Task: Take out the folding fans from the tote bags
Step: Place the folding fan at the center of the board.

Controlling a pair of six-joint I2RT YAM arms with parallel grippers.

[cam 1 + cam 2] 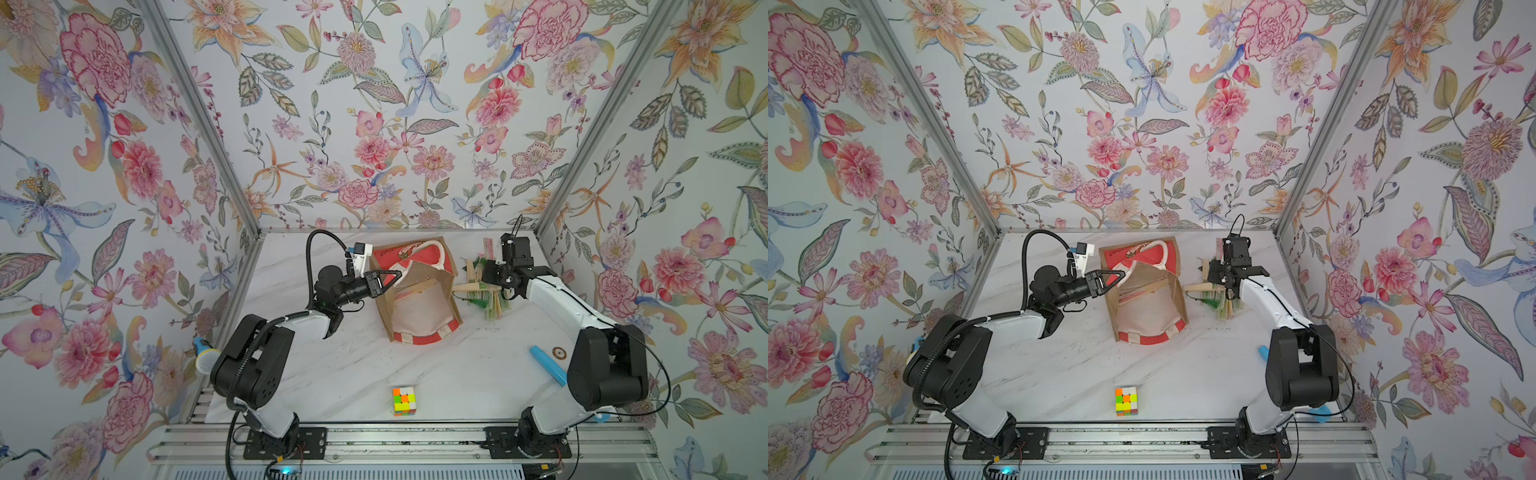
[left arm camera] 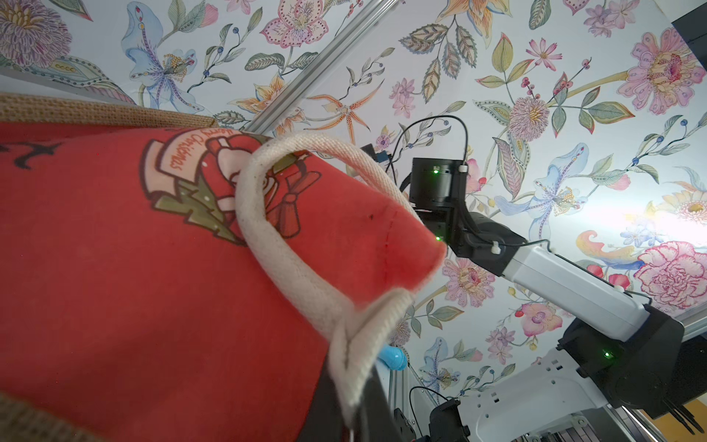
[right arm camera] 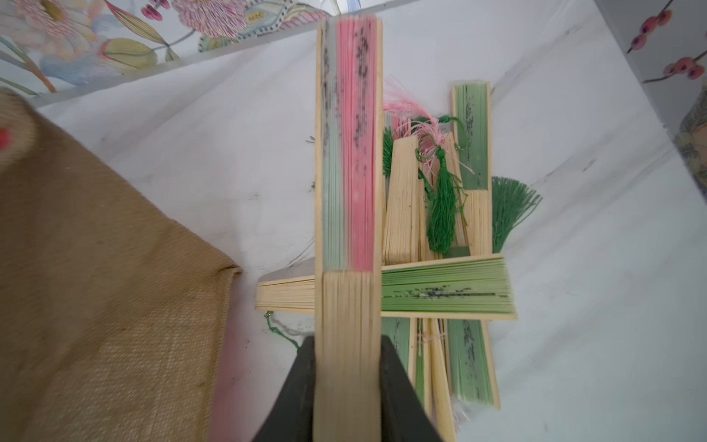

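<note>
Next, my right gripper comes down and releases the fan's bamboo end over the green fan lying crosswise [image 1: 472,286] [image 3: 443,287] atop the pile, since that pile lies below the gripper.
The tote bag [image 1: 419,316] [image 1: 1148,318] lies on its side at the back middle of the table, brown jute with a red panel [image 2: 153,268] and a cream lining. My left gripper [image 1: 399,273] [image 1: 1122,273] is shut on its white rope handle [image 2: 267,237] at the bag's left edge. At least one folding fan [image 1: 415,289] shows inside the bag. Right of the bag is a pile of fans [image 1: 492,301] [image 3: 443,291] with green tassels. Above that pile, my right gripper [image 3: 347,340] is shut on the bamboo end of a pink-and-green fan [image 3: 348,153].
A colour cube [image 1: 404,401] sits near the table's front middle. A light-blue tube [image 1: 547,365] and a small brown disc [image 1: 559,354] lie by the right arm's base. A blue-handled thing [image 1: 205,357] rests at the left edge. Flowered walls close in three sides.
</note>
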